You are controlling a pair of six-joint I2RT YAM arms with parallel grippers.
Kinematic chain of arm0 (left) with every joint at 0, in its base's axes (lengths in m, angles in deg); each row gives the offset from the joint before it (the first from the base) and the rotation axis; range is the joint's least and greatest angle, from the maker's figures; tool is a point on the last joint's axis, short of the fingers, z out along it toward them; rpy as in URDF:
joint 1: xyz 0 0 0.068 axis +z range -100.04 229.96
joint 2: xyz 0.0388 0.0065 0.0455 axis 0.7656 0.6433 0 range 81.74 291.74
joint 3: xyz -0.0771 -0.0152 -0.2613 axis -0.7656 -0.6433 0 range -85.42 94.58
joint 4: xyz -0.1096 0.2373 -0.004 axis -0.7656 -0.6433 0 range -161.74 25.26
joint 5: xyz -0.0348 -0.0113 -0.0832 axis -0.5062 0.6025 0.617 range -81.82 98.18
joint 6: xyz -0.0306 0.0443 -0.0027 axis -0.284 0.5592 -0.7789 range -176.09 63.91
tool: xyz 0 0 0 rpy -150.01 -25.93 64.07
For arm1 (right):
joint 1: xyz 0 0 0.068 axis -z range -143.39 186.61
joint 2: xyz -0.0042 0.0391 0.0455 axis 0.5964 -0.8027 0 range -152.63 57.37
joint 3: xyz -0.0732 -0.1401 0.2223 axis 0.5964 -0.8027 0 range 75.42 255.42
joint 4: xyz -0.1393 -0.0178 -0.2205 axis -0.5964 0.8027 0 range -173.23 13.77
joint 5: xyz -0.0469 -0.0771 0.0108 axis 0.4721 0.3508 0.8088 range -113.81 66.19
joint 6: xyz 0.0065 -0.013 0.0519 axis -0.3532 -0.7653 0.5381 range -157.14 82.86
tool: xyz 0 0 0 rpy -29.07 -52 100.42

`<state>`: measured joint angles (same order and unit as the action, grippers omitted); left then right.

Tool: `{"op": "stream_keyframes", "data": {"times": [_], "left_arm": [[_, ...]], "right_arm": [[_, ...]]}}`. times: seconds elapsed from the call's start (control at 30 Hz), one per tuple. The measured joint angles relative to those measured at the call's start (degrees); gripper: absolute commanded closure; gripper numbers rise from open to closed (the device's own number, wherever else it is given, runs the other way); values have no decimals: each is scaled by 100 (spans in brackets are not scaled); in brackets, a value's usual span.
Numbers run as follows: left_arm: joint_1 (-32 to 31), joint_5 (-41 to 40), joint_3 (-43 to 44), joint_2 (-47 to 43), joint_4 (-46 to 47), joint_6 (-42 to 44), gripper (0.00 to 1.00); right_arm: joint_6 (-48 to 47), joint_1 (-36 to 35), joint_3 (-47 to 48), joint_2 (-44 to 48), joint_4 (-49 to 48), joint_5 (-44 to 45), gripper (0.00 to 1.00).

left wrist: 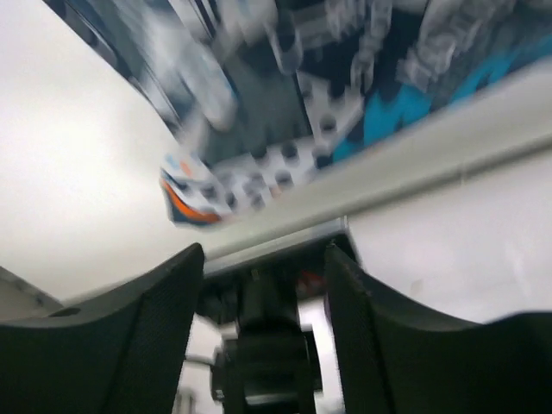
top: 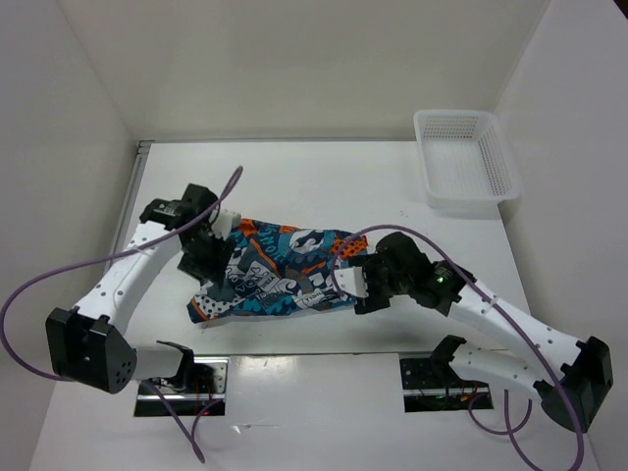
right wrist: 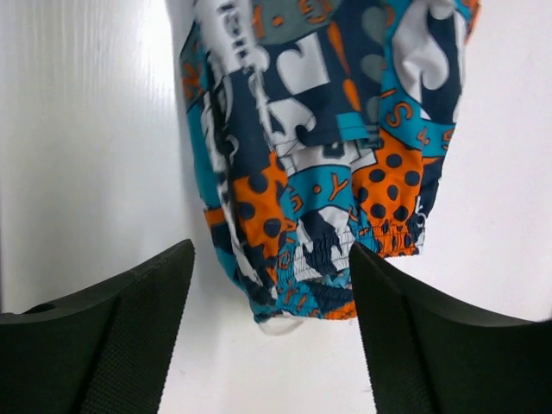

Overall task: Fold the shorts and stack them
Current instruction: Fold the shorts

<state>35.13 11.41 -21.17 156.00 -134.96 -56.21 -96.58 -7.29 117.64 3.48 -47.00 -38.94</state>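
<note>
I need to move my left gripper outward next and lower it onto the teal fold by the shorts' far orange edge (top: 236, 233), because its open fingers hover short of that edge.
The shorts (top: 280, 270), printed in teal, orange, white and black, lie crumpled and bunched on the white table (top: 324, 186) between my two arms. My left gripper (top: 211, 257) hovers over their left end; its wrist view is blurred, with open, empty fingers (left wrist: 155, 336) and the shorts' corner (left wrist: 194, 194) above them. My right gripper (top: 355, 285) sits at their right end, open and empty; its fingers (right wrist: 129, 332) straddle the elastic waistband edge (right wrist: 345, 250), which lies just ahead of them on the table.
A white mesh basket (top: 464, 157) stands at the back right of the table. White walls enclose the table. The arm bases (top: 182, 368) and purple cables (top: 39, 285) are along the near edge.
</note>
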Motion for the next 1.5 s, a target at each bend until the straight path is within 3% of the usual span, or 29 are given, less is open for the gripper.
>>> {"op": "stream_keyframes", "data": {"times": [0.2, 0.27, 0.43, 0.6, 0.9, 1.13, 1.2, 1.3, 1.33, 1.5], "left_arm": [[726, -282, 815, 431, 1467, -11, 63], [946, -291, 909, 925, 1810, -13, 63], [1355, 109, 931, 2267, 2341, -13, 55], [1416, 671, 955, 2697, 2529, -11, 51], [1381, 1113, 1069, 3130, 2782, -11, 46], [1368, 844, 1139, 3475, 2894, -11, 46], [1368, 846, 1161, 3475, 2922, -13, 50], [1368, 868, 1311, 3547, 2973, -24, 63], [1368, 870, 1362, 3593, 3023, -17, 72], [1368, 881, 1425, 3759, 3171, -17, 90]], "right_arm": [[1698, 424, 369, -413, -586, -76, 37], [2312, 678, 474, -662, -800, -81, 42], [3727, 1880, 693, -1429, -1064, -275, 42], [4817, 2957, 798, -2041, -1156, -352, 42], [5462, 3112, 802, -2267, -1316, -481, 42], [5779, 3121, 796, -2472, -1425, -437, 32], [5888, 3121, 785, -2549, -1517, -452, 30], [6133, 3121, 721, -2723, -1762, -511, 27], [6207, 3121, 675, -2785, -1838, -551, 25], [6393, 3119, 490, -2946, -2000, -885, 25]]}}
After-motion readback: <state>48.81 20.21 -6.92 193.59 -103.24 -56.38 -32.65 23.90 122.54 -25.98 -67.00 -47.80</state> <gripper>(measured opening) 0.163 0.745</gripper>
